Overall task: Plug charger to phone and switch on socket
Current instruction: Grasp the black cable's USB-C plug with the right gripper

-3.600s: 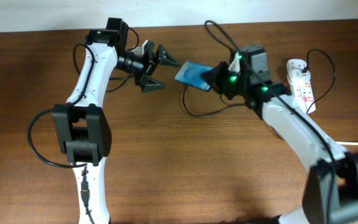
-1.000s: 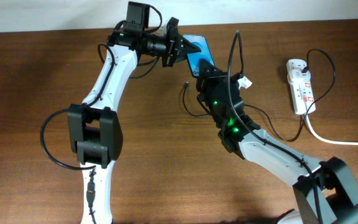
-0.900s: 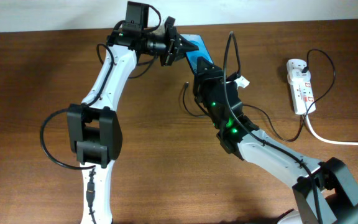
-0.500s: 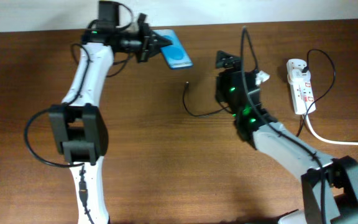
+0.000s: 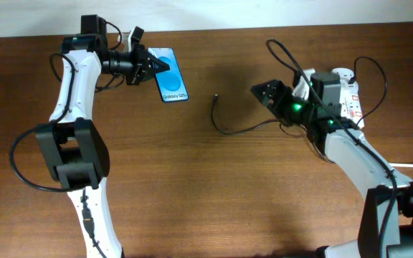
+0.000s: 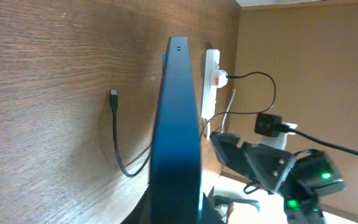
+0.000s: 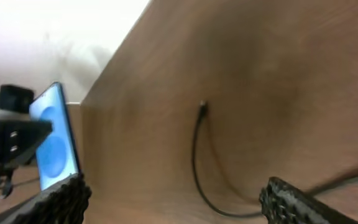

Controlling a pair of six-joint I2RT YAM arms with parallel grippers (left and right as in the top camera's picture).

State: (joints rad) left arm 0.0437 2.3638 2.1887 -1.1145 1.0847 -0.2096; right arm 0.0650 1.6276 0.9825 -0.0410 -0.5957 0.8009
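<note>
Next I will move my open right gripper left in the overhead view and down onto the charger tip's black body [image 5: 215,102] [image 7: 202,112], which lies below on that side.
My left gripper [image 5: 149,67] is shut on the phone [image 5: 171,76], holding it above the table's back left with the blue screen facing up. In the left wrist view the phone [image 6: 176,124] shows edge-on between the jaws. The charger tip [image 5: 215,97] lies loose on the wood, its thin black cable [image 5: 244,129] curving right under my right arm. My right gripper [image 5: 264,92] stands open with nothing in it, right of the tip. The right wrist view shows the charger tip [image 7: 202,109] ahead and the phone [image 7: 55,143] far left. The socket [image 5: 353,107] lies at the far right.
A thick white cord [image 5: 400,165] runs from the socket off the right edge. A black lead loops over the socket's top end [image 5: 371,68]. My right arm [image 5: 350,147] crosses the table's right side. The wall runs along the back edge.
The left arm carried the phone leftward, away from the middle. My right gripper opened and drew back right toward the socket. The charger tip stayed on the table.
</note>
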